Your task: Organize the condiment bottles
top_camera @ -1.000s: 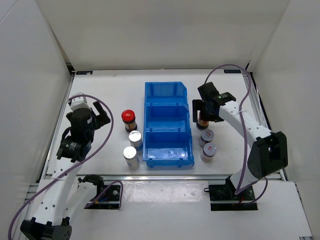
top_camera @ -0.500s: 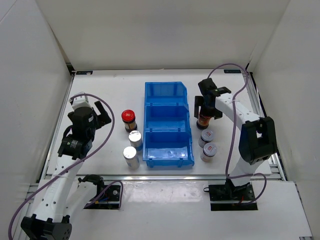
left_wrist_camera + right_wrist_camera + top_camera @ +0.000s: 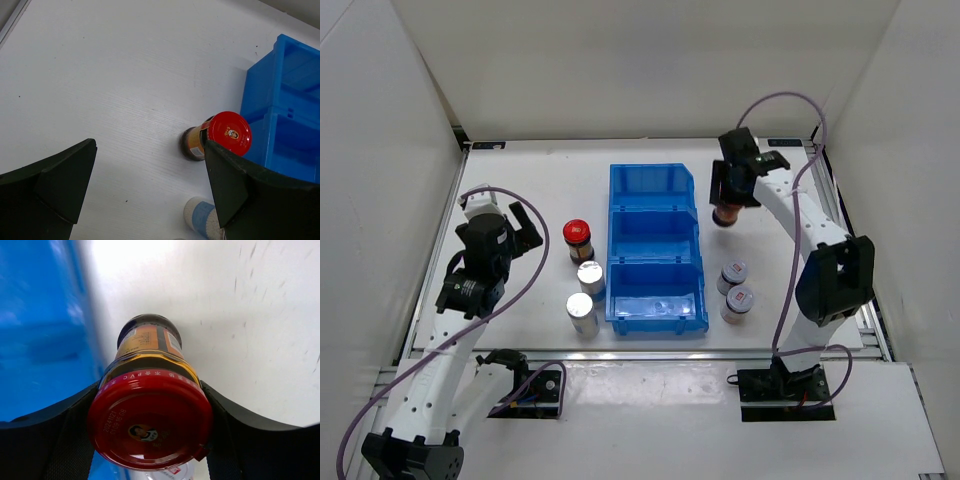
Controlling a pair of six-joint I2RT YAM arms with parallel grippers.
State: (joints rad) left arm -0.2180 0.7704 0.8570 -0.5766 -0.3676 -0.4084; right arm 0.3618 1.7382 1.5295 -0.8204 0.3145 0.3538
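Note:
The blue bin's empty far section is to the left of my right gripper in the top view, so this gripper should carry the dark bottle over that section's rim, lower it and let it go.
My right gripper is shut on a dark condiment bottle with a red cap and holds it above the table, just right of the blue bin's far compartment; its fingers press both sides of the cap. A second red-capped bottle stands left of the bin, and it also shows in the left wrist view. Two silver-topped bottles stand nearer. Two grey-lidded bottles stand right of the bin. My left gripper hangs open and empty, left of the red-capped bottle.
The blue three-compartment bin sits mid-table, with nothing showing inside it. White walls enclose the table on three sides. A bottle with a blue and white label stands beside my left gripper's right finger.
My right gripper closed on the red-capped bottle beside the bin's middle compartment, then lifted it and carried it toward the back. The left arm stayed almost still.

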